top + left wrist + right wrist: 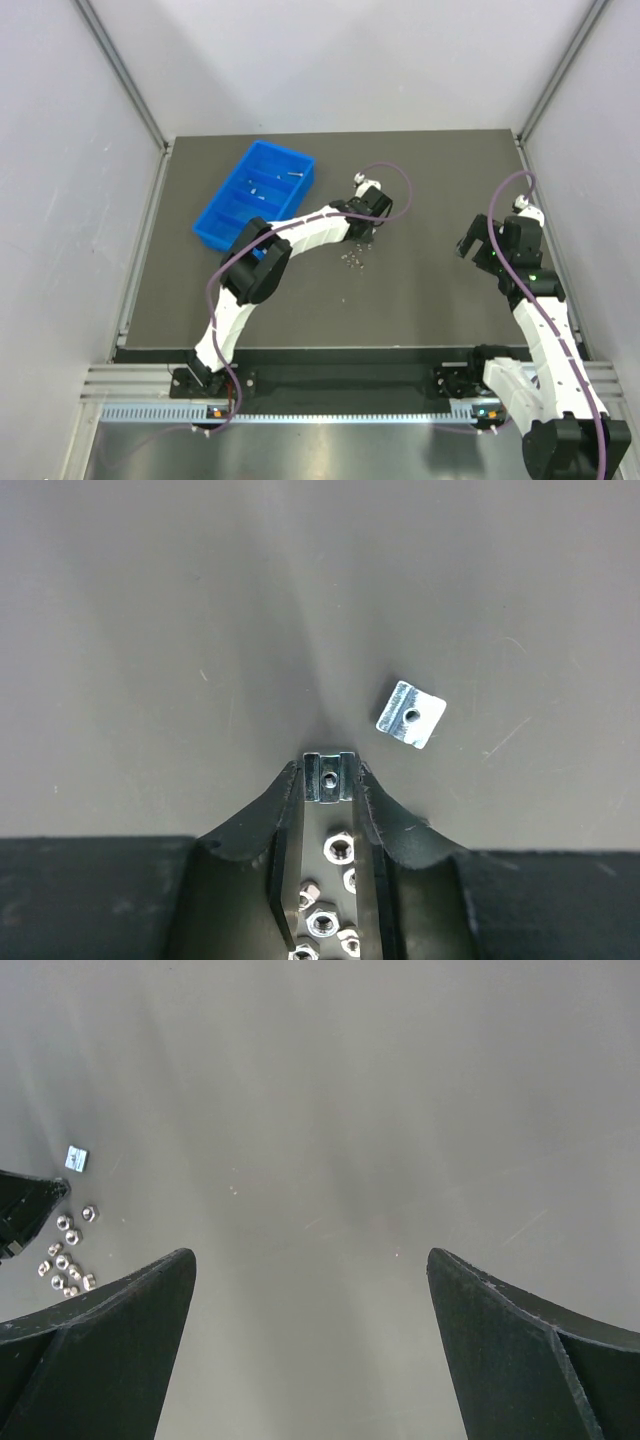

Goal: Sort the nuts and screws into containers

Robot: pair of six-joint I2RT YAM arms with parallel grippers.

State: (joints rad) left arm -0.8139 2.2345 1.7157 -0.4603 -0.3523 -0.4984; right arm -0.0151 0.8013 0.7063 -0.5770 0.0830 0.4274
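The left gripper lifts, swings over and brings the slotted nut down into the tray's second-farthest section [262, 188] next, since that lies to the gripper's left in the top view.
My left gripper [330, 778] is shut on a small rectangular slotted nut [330, 776], pinched between its fingertips low over the dark mat. A second rectangular nut [411, 715] lies just up and right of it. Several hex nuts [339, 847] lie on the mat under the fingers; the same pile shows in the top view [352, 259] and the right wrist view [65, 1260]. The blue four-compartment tray [222, 226] sits at the far left, with a few small metal pieces [292, 174] inside. My right gripper [310, 1290] is open and empty over bare mat at the right [472, 245].
The left arm [300, 232] reaches diagonally from the near left past the tray's right side. Grey walls with metal frame posts [120, 70] enclose the table. The mat's near edge [340, 350] meets a metal rail.
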